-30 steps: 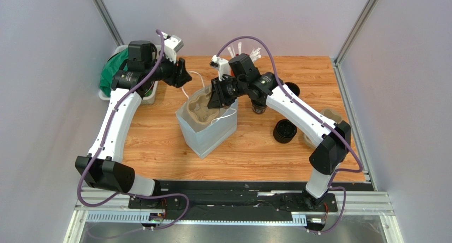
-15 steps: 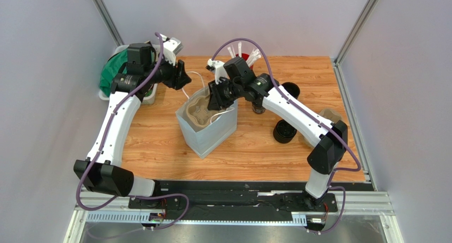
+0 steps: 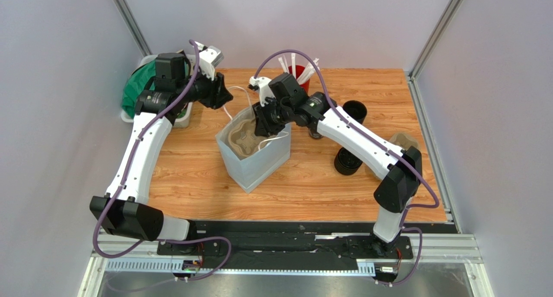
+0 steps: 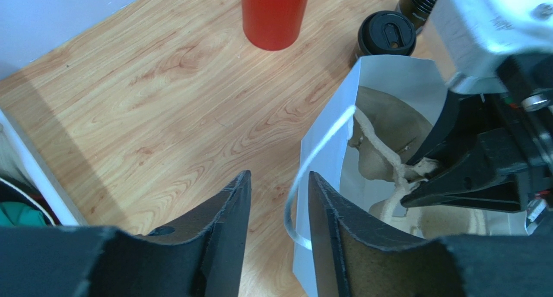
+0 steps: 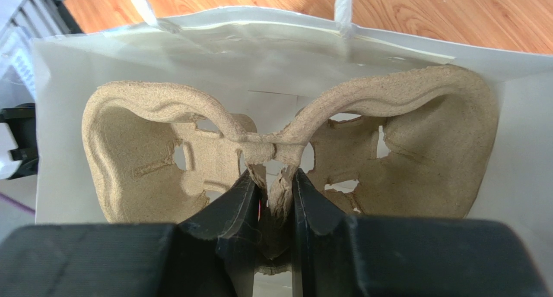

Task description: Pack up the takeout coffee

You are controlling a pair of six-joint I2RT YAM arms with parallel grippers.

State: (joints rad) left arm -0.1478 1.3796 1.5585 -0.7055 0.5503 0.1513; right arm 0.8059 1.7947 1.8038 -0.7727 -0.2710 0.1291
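The carrier is still hanging near the bag's rim, so my right gripper should next lower it down through the bag's opening (image 5: 259, 38) onto the bag's white bottom and let go of it there.
A white paper bag (image 3: 254, 160) stands mid-table with a brown pulp cup carrier (image 3: 245, 138) inside it. My right gripper (image 5: 271, 177) is shut on the carrier's (image 5: 162, 148) central ridge, just above the bag's mouth (image 5: 259, 38). My left gripper (image 4: 280, 175) is open at the bag's far-left side. The bag's white handle loop (image 4: 293, 209) hangs between its jaws, nearer the right finger. One takeout coffee, a black lidded cup (image 4: 387, 33), stands behind the bag. Two more black cups (image 3: 355, 109) (image 3: 348, 160) sit to the right.
A red cup (image 3: 300, 71) of white straws stands at the back centre. A white bin with green cloth (image 3: 139, 90) sits at the far-left edge. Another pulp carrier (image 3: 404, 141) lies at the right edge, behind my right arm.
My right gripper has shifted a little left with the carrier, uncovering the red cup. The left jaws have stayed open around the handle loop.
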